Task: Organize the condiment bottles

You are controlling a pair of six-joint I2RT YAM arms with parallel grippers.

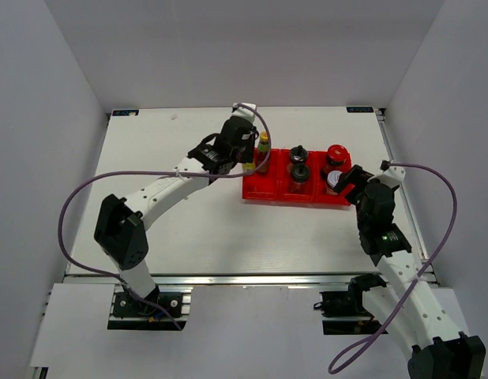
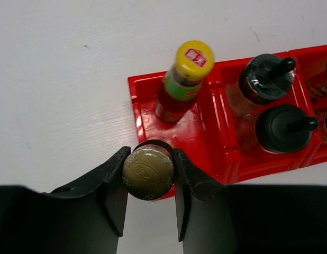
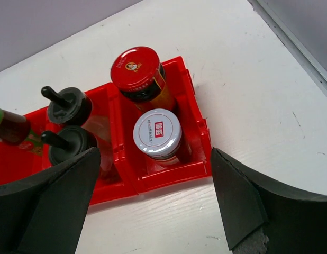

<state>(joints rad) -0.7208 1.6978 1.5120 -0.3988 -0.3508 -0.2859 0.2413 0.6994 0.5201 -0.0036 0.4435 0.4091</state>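
The yellow-capped bottle is standing in that compartment's far end. My left gripper will lower over the near end next, shift slightly toward the shakers, and let go of the second bottle's cap.
The red tray (image 1: 264,194) holds five bottles, with a sixth held above it. One yellow-capped sauce bottle (image 1: 263,146) (image 2: 192,61) stands at the far end of the left compartment. My left gripper (image 1: 242,162) (image 2: 151,154) is shut on the cap of the second yellow-capped bottle (image 2: 148,172) at that compartment's near end; its body is hidden below the cap. Two black-capped shakers (image 1: 298,153) (image 1: 298,171) stand in the middle compartment. The red-lidded jar (image 1: 335,153) (image 3: 136,67) and silver-lidded jar (image 1: 334,181) (image 3: 157,132) stand in the right one. My right gripper (image 1: 350,183) (image 3: 153,159) is open and empty, above the tray's near right corner.
The tray's rim (image 2: 139,100) (image 3: 169,174) stands well below both grippers. White walls enclose the table on the left, back and right. The left arm's purple cable (image 1: 70,205) loops over the table's left side.
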